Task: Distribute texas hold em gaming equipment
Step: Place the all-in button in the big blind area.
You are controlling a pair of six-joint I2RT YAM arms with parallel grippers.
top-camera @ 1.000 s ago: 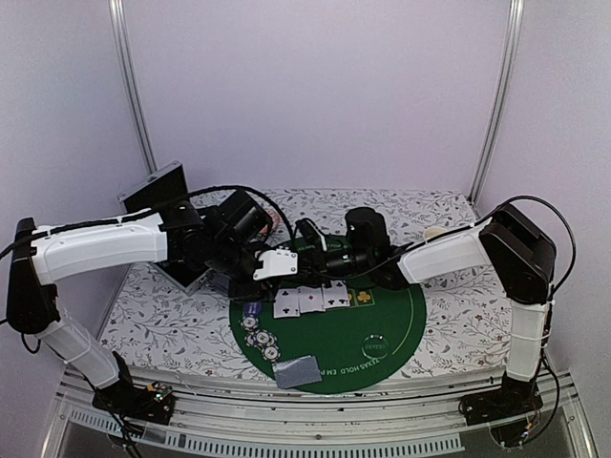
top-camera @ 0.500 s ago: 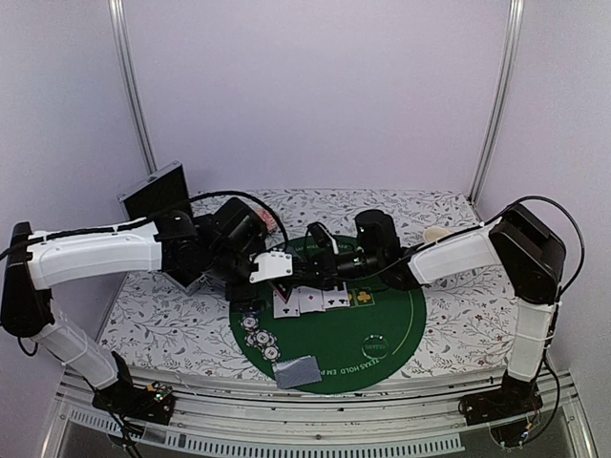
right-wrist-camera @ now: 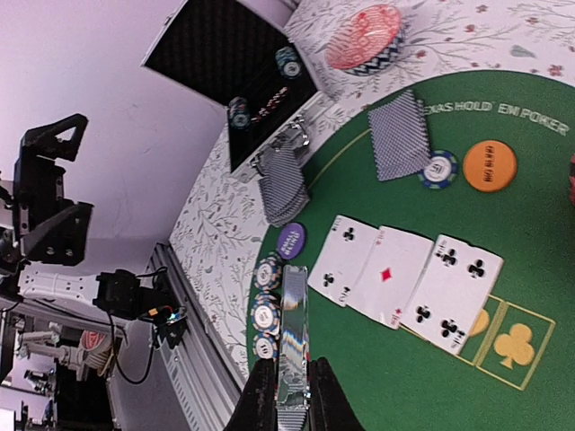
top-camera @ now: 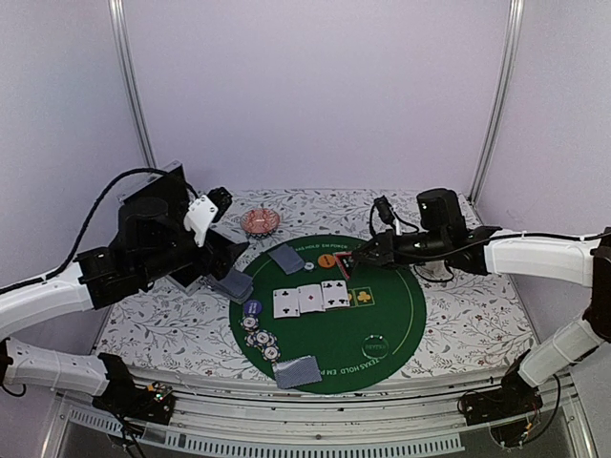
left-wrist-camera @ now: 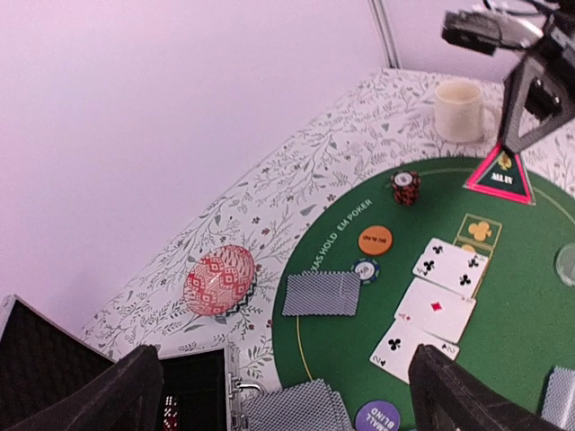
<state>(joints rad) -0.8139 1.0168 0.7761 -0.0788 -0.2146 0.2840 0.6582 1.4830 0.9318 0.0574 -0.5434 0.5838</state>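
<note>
My right gripper holds the triangle and should next move outward and down past the orange button to release it there, as the mat's far lettering (top-camera: 316,242) (right-wrist-camera: 481,108) lies outward of it and below.
On the green poker mat (top-camera: 382,315) three face-up cards (top-camera: 311,299) lie in a row. A face-down pair (top-camera: 286,258) lies behind them, another face-down pair (top-camera: 299,370) at the near rim, and a deck (top-camera: 232,284) off the mat's left edge. Striped chips (top-camera: 260,339) sit by a purple blind disc (top-camera: 252,307). An orange button (left-wrist-camera: 375,240) and a red chip stack (left-wrist-camera: 405,187) rest further back. My right gripper (right-wrist-camera: 286,370) is shut on a clear pink-edged "ALL IN" triangle (left-wrist-camera: 499,175), high above the mat. My left gripper (left-wrist-camera: 296,395) hangs open and high over the deck.
An open black case (top-camera: 158,196) stands at the back left, its lid up. A pink patterned dish (top-camera: 260,221) sits behind the mat. A cream mug (left-wrist-camera: 458,109) stands at the back right, under my right arm. The floral cloth (top-camera: 162,324) reaches the near rail.
My left arm has pulled back from the mat's middle, up and to the left, and its jaws have opened. My right arm has drawn back to the right with the triangle.
</note>
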